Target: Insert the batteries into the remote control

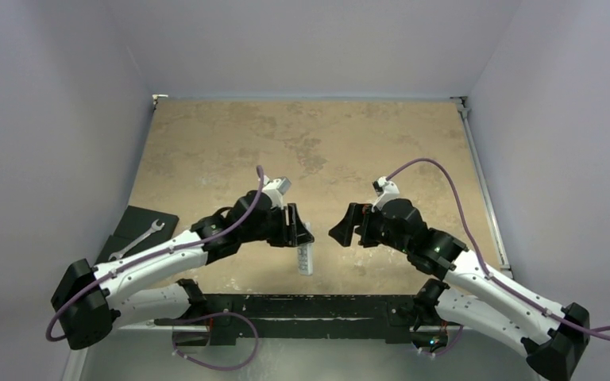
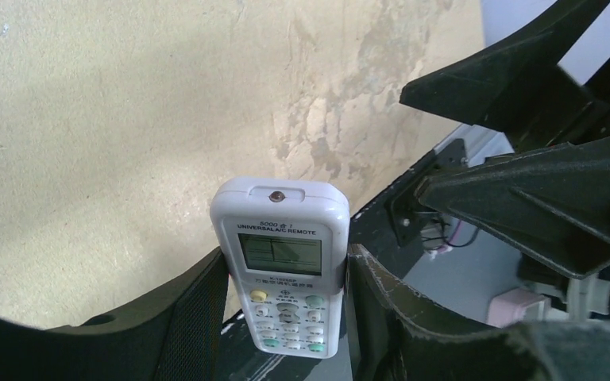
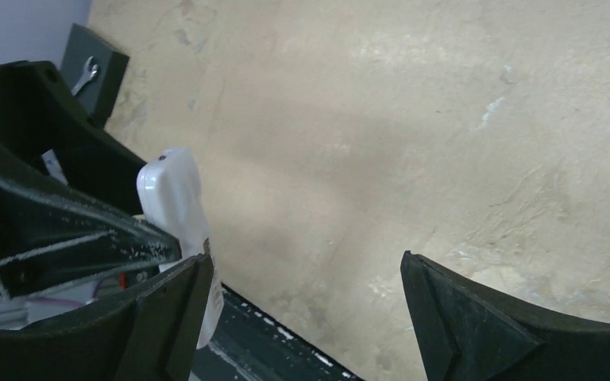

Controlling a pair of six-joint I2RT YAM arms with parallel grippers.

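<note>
My left gripper carries the remote control down next, fingers tilting downward, until it lies on the tabletop (image 2: pixel 216 232); then I open.
My left gripper (image 1: pixel 300 232) is shut on the white remote control (image 1: pixel 306 259), pinching its two long sides. The remote control (image 2: pixel 279 262) hangs above the table's near edge with its display and buttons facing the left wrist camera. In the right wrist view the remote control (image 3: pixel 173 198) shows edge-on at the left, beside the left arm's black fingers (image 3: pixel 63 238). My right gripper (image 1: pixel 348 226) hovers just right of it, open wide, with only bare table between the fingers of this gripper (image 3: pixel 306 266). No batteries show in any view.
A silver wrench (image 1: pixel 139 239) lies on a black pad (image 1: pixel 131 221) at the table's left edge; the wrench (image 3: pixel 87 74) also shows in the right wrist view. A black bar (image 1: pixel 302 305) runs along the near edge. Grey walls enclose the tan tabletop (image 1: pixel 310 143).
</note>
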